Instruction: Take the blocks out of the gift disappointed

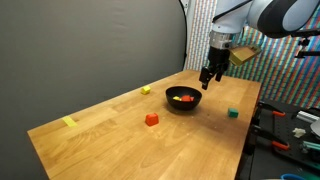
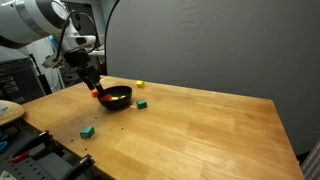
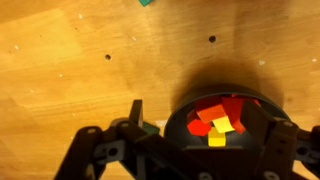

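Observation:
The robot's gripper should move across over the black bowl and go down into it onto the small yellow block [image 1: 178, 98] [image 3: 217, 140], as that block is still inside among red ones.
The black bowl [image 1: 183, 104] [image 2: 121, 103] [image 3: 190, 110] stands mid-table and holds several red, orange and yellow blocks [image 3: 215, 120] [image 1: 182, 98]. Loose on the table lie a red block [image 1: 151, 119], a yellow block [image 1: 146, 90] [image 2: 139, 84] and green blocks [image 1: 232, 113] [image 2: 88, 131] [image 2: 142, 103]. A red block [image 2: 97, 94] shows right at the bowl's side under the gripper. My gripper [image 1: 210, 80] [image 2: 92, 82] [image 3: 207, 115] hovers over the bowl's robot-side edge. It is open, its fingers spread wide on either side of the bowl in the wrist view, holding nothing.
A flat yellow tape strip [image 1: 69, 122] lies near the table's far corner. A workbench with tools [image 1: 290, 130] [image 2: 30, 155] runs along the table's edge by the robot. A dark backdrop [image 1: 90, 40] stands behind the table.

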